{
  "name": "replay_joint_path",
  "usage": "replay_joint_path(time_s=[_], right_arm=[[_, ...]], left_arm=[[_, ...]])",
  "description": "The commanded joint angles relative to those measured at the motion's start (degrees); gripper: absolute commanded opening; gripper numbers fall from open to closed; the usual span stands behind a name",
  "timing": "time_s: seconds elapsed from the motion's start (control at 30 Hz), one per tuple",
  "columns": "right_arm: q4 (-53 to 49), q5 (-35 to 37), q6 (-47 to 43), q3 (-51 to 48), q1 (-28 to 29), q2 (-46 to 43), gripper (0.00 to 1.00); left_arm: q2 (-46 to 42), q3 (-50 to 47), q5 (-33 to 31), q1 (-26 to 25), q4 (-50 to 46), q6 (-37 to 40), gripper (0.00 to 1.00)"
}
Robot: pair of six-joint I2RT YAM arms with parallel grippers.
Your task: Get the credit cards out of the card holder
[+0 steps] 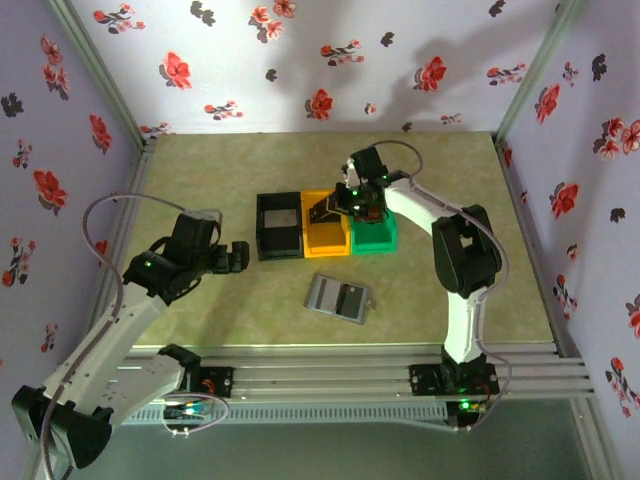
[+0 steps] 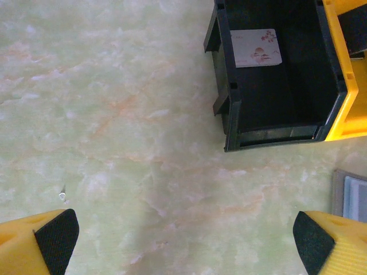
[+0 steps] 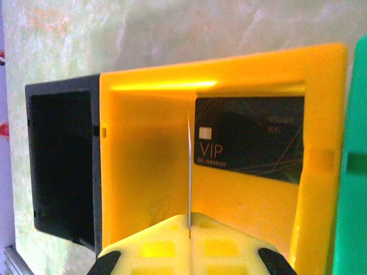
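Observation:
My right gripper lowers slightly outward next and releases the credit card [image 3: 188,166]. The credit card still hangs above the orange bin's bottom, which lies below my right gripper.
The grey card holder [image 1: 338,296] lies open and flat on the table in front of the bins; its edge shows in the left wrist view [image 2: 350,196]. My right gripper [image 3: 188,229] hangs over the orange bin [image 3: 143,166], shut on a thin credit card [image 3: 188,166] seen edge-on. A black VIP card [image 3: 252,140] lies inside that bin. A white flowered card [image 2: 256,47] rests in the black bin [image 2: 275,97]. My left gripper [image 2: 183,238] stands open over bare table, left of the black bin, holding nothing.
Black [image 1: 279,226], orange [image 1: 326,238] and green [image 1: 374,234] bins stand side by side at the table's middle. Flowered walls close in the back and sides. An aluminium rail [image 1: 330,375] runs along the near edge.

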Motion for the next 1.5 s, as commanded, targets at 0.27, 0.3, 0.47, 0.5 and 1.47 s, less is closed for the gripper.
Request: replay_joint_path(time_s=[0.27,0.3,0.47,0.5,1.47], right_arm=[[-3.2,-0.7,-0.3,5.0,-0.9,4.4,0.0],[-3.0,-0.8,-0.2,5.1,-0.9,4.5,0.0],[-3.8,-0.7,-0.3,6.5,-1.0,5.7,0.0],[-4.0,-0.7,-0.3,6.8,-1.1,5.9,0.0],[-7.4,-0.3,-1.3,9.5,-1.4,7.2,0.1]], left_arm=[[0.4,-0.3,-2.1,0.4,0.5,1.8,1.0],[0.5,-0.3,-2.1,0.4,0.5,1.8,1.0],[0.6,-0.2,-2.3,0.4,0.5,1.9,1.0],[0.6,-0.2,-2.3,0.5,0.5,1.9,1.0],[1.0,-0.3,-2.4,0.5,0.4,2.1,1.0]])
